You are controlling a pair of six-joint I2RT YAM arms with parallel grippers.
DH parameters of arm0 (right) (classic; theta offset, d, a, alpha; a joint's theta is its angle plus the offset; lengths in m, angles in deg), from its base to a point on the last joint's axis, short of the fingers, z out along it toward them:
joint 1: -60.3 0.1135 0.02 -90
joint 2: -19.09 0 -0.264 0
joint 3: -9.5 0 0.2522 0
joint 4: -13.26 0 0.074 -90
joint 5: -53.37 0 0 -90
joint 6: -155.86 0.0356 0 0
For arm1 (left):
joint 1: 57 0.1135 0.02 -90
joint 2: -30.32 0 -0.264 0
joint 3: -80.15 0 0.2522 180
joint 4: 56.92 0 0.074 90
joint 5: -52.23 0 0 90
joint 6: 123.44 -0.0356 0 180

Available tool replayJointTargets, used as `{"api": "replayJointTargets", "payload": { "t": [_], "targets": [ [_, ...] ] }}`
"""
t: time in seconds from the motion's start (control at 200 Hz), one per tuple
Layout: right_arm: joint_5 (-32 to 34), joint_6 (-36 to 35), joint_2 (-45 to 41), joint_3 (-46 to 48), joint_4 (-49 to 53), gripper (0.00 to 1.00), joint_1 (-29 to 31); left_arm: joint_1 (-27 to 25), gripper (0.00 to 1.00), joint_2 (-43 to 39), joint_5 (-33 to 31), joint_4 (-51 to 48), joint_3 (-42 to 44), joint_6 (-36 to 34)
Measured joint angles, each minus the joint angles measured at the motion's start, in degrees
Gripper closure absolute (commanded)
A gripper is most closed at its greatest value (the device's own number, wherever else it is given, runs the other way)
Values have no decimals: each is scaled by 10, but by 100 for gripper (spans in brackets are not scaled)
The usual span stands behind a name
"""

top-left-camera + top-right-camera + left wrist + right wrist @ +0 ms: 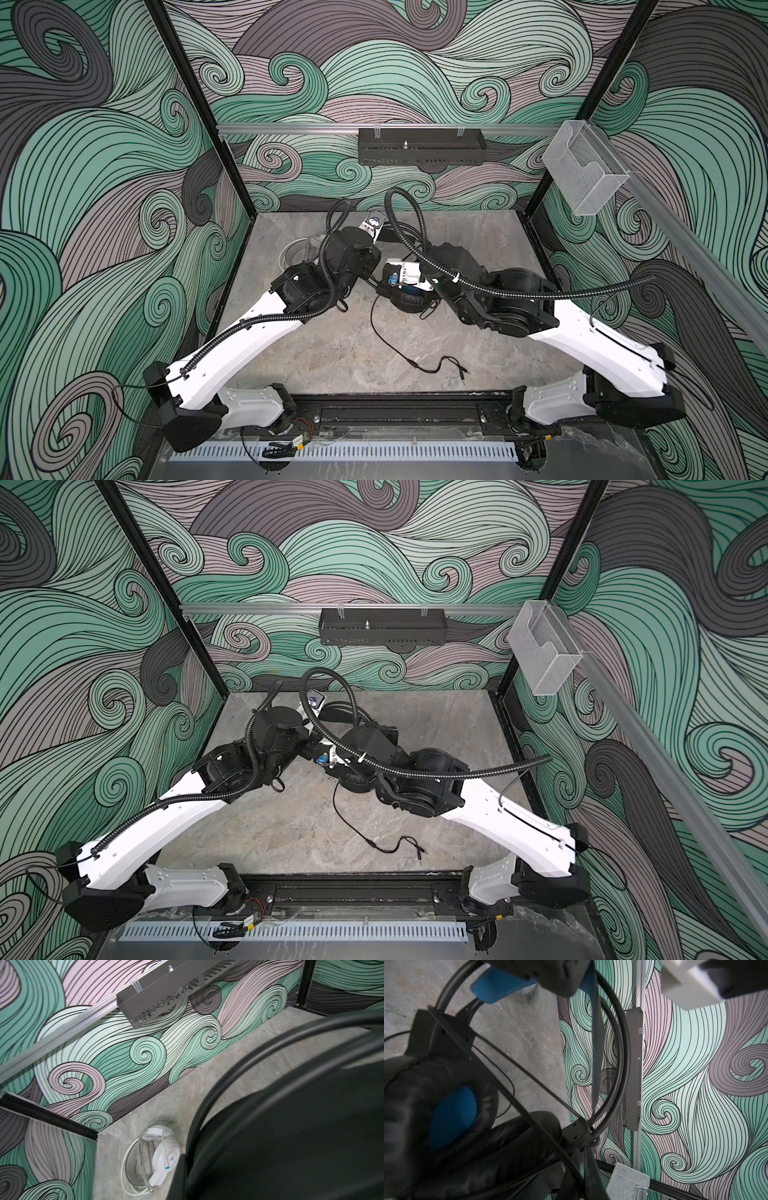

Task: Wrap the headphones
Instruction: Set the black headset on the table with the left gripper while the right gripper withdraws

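Note:
The cable already spans the cups. My right gripper will next move away from my left gripper, over the bare tabletop on the wire mesh holder's side, and release the cable.
The black headphones point(409, 301) with blue inner cups point(452, 1118) are held up at the table's middle between both arms. My left gripper point(388, 235) is shut on their headband point(618, 1064) at the far side. Its jaws are hidden in the left wrist view behind the black headband point(301, 1126). My right gripper point(388, 286) is beside the cups, shut on the black cable point(517, 1103), which stretches taut across the cups. The rest of the cable point(390, 345) trails over the table to its plugs point(440, 368). The white headphones point(158, 1159) lie in the back left corner, wound in their pale cable.
A black perforated tray point(422, 145) hangs on the back rail. On the right rail hangs a white wire mesh holder point(586, 170). Patterned walls close the grey table point(332, 353) on three sides, and the arm bases stand along the front edge.

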State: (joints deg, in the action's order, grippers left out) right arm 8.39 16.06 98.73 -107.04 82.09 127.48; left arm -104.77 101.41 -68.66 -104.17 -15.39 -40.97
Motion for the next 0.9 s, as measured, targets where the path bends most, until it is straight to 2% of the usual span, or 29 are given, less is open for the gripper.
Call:
{"api": "replayJointTargets", "payload": {
  "t": [0.18,0.37,0.59,0.735,0.896],
  "targets": [
    [-16,0,-9,0,-23,93,-1,1,100,-9,59,-12,0,0],
    [-19,-19,-14,19,-40,90,-7,2,100,-20,80,-19,12,3],
    [-22,-20,-67,54,-74,87,-66,3,100,-49,127,-67,33,-10],
    [-34,-16,-106,70,-110,90,-81,3,100,-53,151,-98,33,-14],
    [-52,9,-112,103,-138,90,-101,3,100,-53,162,-106,33,-10]
  ]
}}
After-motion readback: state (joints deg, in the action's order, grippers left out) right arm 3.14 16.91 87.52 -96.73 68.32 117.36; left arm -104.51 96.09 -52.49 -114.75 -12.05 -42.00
